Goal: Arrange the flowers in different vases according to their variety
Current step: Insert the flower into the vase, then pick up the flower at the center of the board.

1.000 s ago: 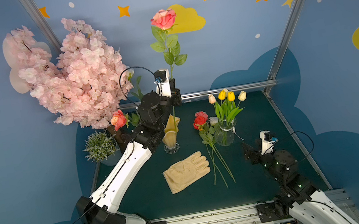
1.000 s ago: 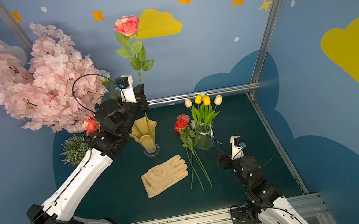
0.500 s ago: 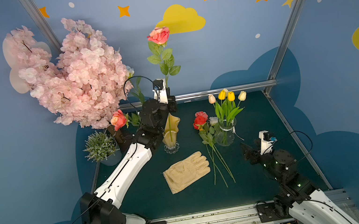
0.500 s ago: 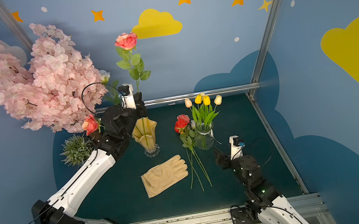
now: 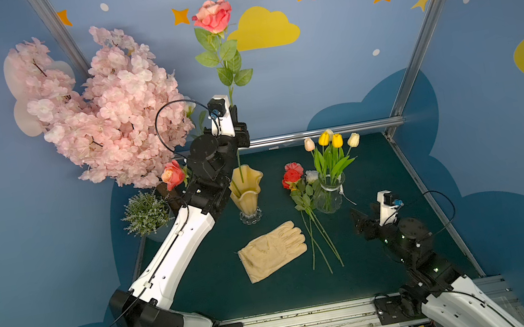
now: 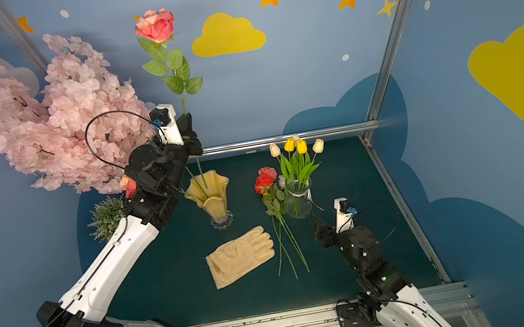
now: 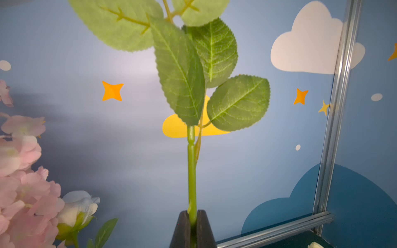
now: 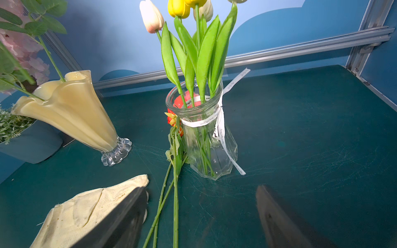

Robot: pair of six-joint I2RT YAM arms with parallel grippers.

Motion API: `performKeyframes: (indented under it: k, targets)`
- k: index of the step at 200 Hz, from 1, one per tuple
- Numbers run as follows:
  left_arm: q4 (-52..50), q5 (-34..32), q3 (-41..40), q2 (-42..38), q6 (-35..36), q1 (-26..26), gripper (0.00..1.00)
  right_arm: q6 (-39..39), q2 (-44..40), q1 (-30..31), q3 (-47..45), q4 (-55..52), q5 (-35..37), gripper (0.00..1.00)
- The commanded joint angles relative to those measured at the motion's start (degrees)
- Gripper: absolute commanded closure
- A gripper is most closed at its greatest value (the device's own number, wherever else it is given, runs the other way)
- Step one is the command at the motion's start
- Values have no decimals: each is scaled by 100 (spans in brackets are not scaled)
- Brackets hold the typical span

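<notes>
My left gripper moves down toward the amber vase's wavy opening [image 5: 246, 179] below next and releases the pink rose's green stem, as its end is already lined up just above the opening.
My left gripper [image 5: 233, 110] [image 7: 193, 214] is shut on the green stem of a pink rose [image 5: 213, 16] [image 6: 155, 25] and holds it upright over the amber vase [image 5: 246, 188] [image 6: 210, 196]. The stem's lower end hangs just above the vase's wavy mouth. A second rose [image 5: 173, 174] leans out of that vase toward my left arm. Several tulips [image 5: 330, 140] stand in the clear ribbed vase [image 5: 328, 193] [image 8: 206, 137]. Red roses [image 5: 292, 175] lie on the mat beside it, stems [image 8: 175, 193] toward the front. My right gripper [image 5: 363, 217] [image 8: 202, 187] hovers open and empty in front of the clear vase.
A cream glove [image 5: 273, 250] lies flat in front of the amber vase. The big pink blossom tree [image 5: 108, 114] fills the back left, close to my left wrist. A small potted plant [image 5: 146, 212] sits beside my left forearm. A metal rail [image 5: 320, 133] edges the mat's rear.
My left gripper dipped with the rose, then lifted again; the blossom now stands higher and a little further left. The right arm has not moved.
</notes>
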Motion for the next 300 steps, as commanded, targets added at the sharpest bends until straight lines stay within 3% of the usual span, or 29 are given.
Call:
performKeyframes:
  k: [1, 50, 63, 89, 111, 149, 204, 248, 300]
  targets:
    - [317, -79, -384, -54, 5, 70, 97, 25, 8, -21, -34, 191, -47, 15]
    - [586, -460, -1495, -238, -492, 134, 95, 47, 112, -16, -47, 275, -208, 15]
    - [591, -564, -1778, -386, -721, 134, 83, 42, 160, -22, -40, 288, -252, 15]
    - [410, -501, -2154, -749, -1170, 134, 69, 34, 174, -17, -39, 293, -292, 15]
    - [-107, -572, -2270, -1096, -1589, 125, 45, 27, 174, -13, -42, 297, -324, 15]
    - [-1228, -485, -2345, -1866, -2256, 68, 30, 25, 325, 1, -12, 386, -531, 17]
    - [-2342, 373, -2674, -3016, -3017, -88, 10, 8, 616, 64, 98, 485, -835, 18]
    - [-2454, 920, -3235, -3584, -3464, -470, 0, -55, 930, 219, 429, 346, -1084, 18]
    - [-2013, 1111, -4224, -3627, -3571, -1174, 0, -107, 1410, 636, 1150, -381, -1277, 19]
